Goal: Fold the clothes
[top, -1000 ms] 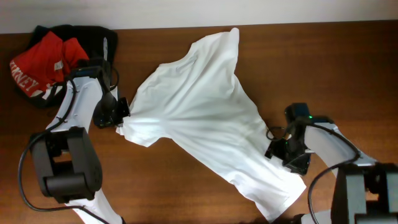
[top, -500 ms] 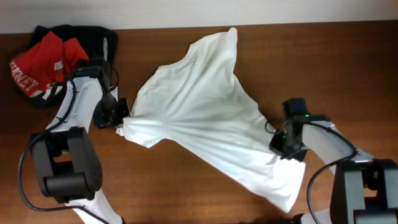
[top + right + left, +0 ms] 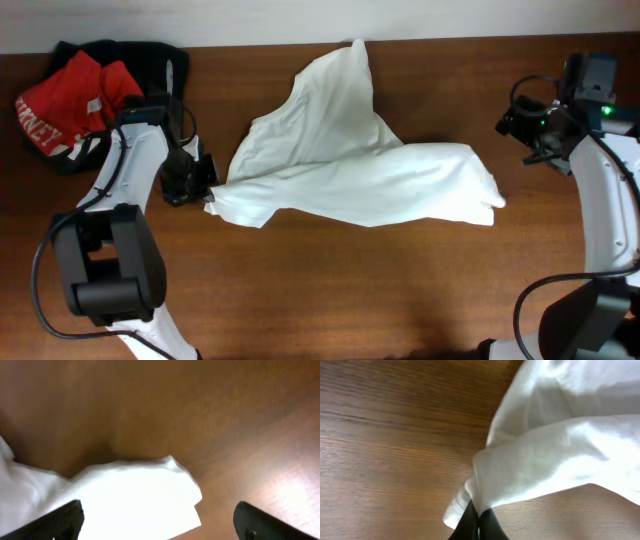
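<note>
My right gripper lowers and draws back next, to the left in the overhead view, onto the shirt's loose near corner (image 3: 487,217) (image 3: 192,521), since my left gripper pinches the opposite end.
The white T-shirt (image 3: 350,175) lies in the middle of the wooden table, bunched into a horizontal band with one part reaching to the far edge. My left gripper (image 3: 203,187) is shut on the shirt's left corner; in the left wrist view the closed fingers (image 3: 478,524) pinch white cloth (image 3: 560,455) just above the wood. My right gripper (image 3: 520,124) is open and empty, raised above and to the right of the shirt's right end. In the right wrist view the spread fingers (image 3: 157,522) frame the shirt's end (image 3: 135,495) lying below.
A red garment with white lettering (image 3: 58,100) and a black garment (image 3: 150,58) lie heaped at the far left corner, behind the left arm. Bare wood table (image 3: 350,290) shows in front of the shirt and at the far right.
My right gripper pulled the shirt's lower right part up and right, let it go, and rose away to the far right. The shirt now lies as a horizontal band. My left gripper shifted slightly right.
</note>
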### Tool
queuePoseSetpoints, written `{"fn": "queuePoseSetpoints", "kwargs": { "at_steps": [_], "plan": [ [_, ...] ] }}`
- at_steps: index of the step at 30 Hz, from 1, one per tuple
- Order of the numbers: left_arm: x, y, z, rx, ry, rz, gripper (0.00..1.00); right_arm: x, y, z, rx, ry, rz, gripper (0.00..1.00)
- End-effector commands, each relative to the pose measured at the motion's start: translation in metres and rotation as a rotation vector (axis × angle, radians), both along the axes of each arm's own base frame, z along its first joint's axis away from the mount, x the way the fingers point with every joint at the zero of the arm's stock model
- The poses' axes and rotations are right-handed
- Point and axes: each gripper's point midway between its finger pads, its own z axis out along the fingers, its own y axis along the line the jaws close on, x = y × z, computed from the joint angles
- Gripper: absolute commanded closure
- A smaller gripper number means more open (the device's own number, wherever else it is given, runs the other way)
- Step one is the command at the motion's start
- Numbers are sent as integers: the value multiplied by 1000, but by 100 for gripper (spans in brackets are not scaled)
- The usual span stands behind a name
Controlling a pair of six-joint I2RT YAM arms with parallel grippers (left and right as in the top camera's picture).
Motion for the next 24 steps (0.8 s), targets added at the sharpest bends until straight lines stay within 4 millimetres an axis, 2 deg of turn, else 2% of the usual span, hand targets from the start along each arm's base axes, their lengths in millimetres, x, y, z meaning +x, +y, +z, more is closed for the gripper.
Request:
{"fn": "queuePoseSetpoints", "kwargs": {
  "at_steps": [1,3,4,8,12,14,16,18,24],
  "plan": [
    [7,-17,3,-21,-24,-29,100,-34,3,-11,12,145,-7,1],
    [8,-21,3,-21,-31,-42,100,-58,9,-20,36,245,-5,1],
    [10,-25,2,-21,-41,-52,100,-76,14,-27,55,320,-5,1],
    [12,-26,2,-18,-51,-57,100,-103,20,-42,79,434,-3,1],
    [13,-26,2,-18,-55,-58,100,-123,24,-73,94,511,-5,1],
    [13,-26,2,-18,-55,-57,100,-124,24,-93,94,503,-4,0],
    [13,-26,2,-18,-55,-57,100,-124,25,-113,92,486,-4,8],
    [13,-26,2,-18,-55,-57,100,-123,24,-123,87,472,-4,17],
    [15,-25,2,-16,-61,-57,99,-95,17,-128,52,355,12,17]
  ]
}}
